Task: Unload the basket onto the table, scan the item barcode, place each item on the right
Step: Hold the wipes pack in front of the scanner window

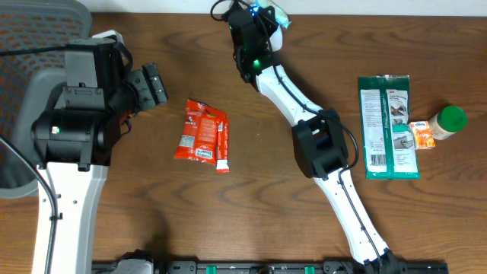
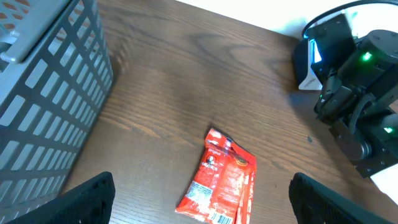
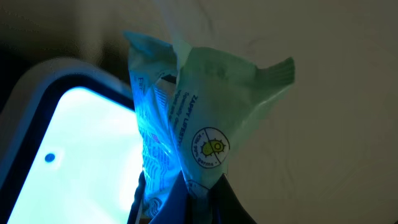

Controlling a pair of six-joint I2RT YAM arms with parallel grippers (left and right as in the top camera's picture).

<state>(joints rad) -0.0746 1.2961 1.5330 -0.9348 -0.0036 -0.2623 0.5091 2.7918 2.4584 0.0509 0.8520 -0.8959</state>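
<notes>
My right gripper goes back and to the right in the overhead view next, then down, and releases the packet onto the green flat package (image 1: 386,135), as it lies uncovered.
My right gripper (image 1: 257,27) is at the table's far edge, shut on a pale green and white packet (image 1: 278,15). In the right wrist view the packet (image 3: 199,112) stands up from the gripper (image 3: 200,198), pinched at its lower end and lit blue. It is right beside the glowing scanner window (image 3: 68,143). No barcode shows on the packet's visible face. My left gripper (image 1: 156,84) hangs open at the left, its fingers (image 2: 87,199) wide apart above a red snack packet (image 2: 224,183) lying flat on the table (image 1: 204,135).
A grey mesh basket (image 2: 43,93) stands at the far left. On the right lie a green flat package (image 1: 388,125), a small orange box (image 1: 422,135) and a bottle with a green cap (image 1: 447,122). The right arm (image 1: 323,144) stretches diagonally over the table.
</notes>
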